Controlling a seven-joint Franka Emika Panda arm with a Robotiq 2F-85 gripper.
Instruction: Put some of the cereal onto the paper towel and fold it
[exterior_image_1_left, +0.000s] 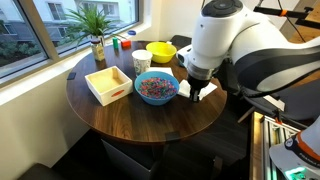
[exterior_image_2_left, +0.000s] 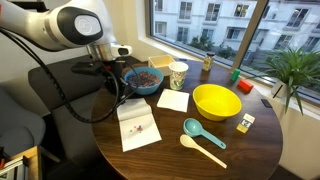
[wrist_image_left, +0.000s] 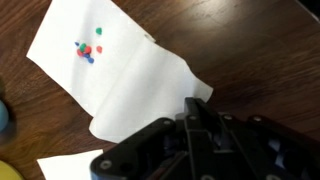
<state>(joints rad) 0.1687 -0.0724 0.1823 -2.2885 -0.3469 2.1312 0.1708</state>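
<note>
My gripper holds the edge and will next carry it to the left in the wrist view, over the uncovered cereal pieces, and release it, because they lie that way.
The white paper towel (exterior_image_2_left: 137, 125) lies creased on the round wooden table, with a few coloured cereal pieces (wrist_image_left: 88, 47) on it. It fills the upper left of the wrist view (wrist_image_left: 120, 80). The blue bowl of cereal (exterior_image_2_left: 147, 78) stands just beyond it and also shows in an exterior view (exterior_image_1_left: 156, 87). My gripper (wrist_image_left: 193, 104) is down at the towel's corner nearest the bowl, and its jaws look shut on that slightly curled corner. The gripper shows in both exterior views (exterior_image_2_left: 113, 92) (exterior_image_1_left: 196, 90). In the exterior view past the arm, the arm hides part of the towel.
A paper cup (exterior_image_2_left: 178, 74), a white square napkin (exterior_image_2_left: 173, 100), a yellow bowl (exterior_image_2_left: 215, 100), a teal spoon (exterior_image_2_left: 203, 133) and a pale spoon (exterior_image_2_left: 203, 150) lie on the table (exterior_image_2_left: 250, 150). A potted plant (exterior_image_1_left: 96, 35) stands by the window. A dark chair (exterior_image_2_left: 40, 110) is beside the arm.
</note>
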